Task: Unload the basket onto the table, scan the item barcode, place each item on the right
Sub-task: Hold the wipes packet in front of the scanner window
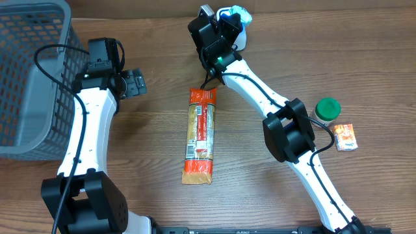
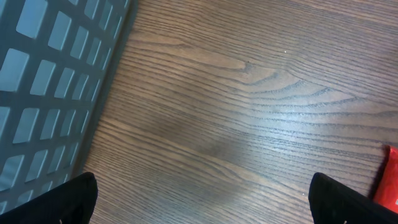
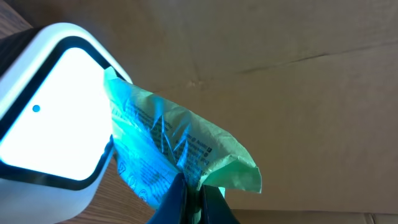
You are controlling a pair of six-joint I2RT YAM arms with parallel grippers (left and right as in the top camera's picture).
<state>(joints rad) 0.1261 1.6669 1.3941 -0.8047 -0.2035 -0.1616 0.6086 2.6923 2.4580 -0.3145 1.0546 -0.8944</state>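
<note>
My right gripper should next go back down to the bare wood between the snack packet and the jar and let go of the green packet there, because that wood is empty.
My right gripper (image 1: 225,25) (image 3: 194,200) is shut on a light green printed packet (image 1: 235,12) (image 3: 169,144), pinching its lower edge. The packet is held up right against the glowing window of a white scanner (image 3: 50,109) (image 1: 240,39) at the back of the table. Black print shows on the packet's lit side; I cannot make out a barcode. My left gripper (image 1: 138,82) (image 2: 202,190) hangs open over bare wood beside the basket, its black fingertips (image 2: 81,194) far apart with nothing between them.
A grey mesh basket (image 1: 26,78) (image 2: 50,74) stands at the left. A long orange snack packet (image 1: 200,133) (image 2: 390,180) lies mid-table. A green-lidded jar (image 1: 327,109) and a small orange packet (image 1: 345,137) sit at the right. Cardboard wall (image 3: 280,93) behind the scanner.
</note>
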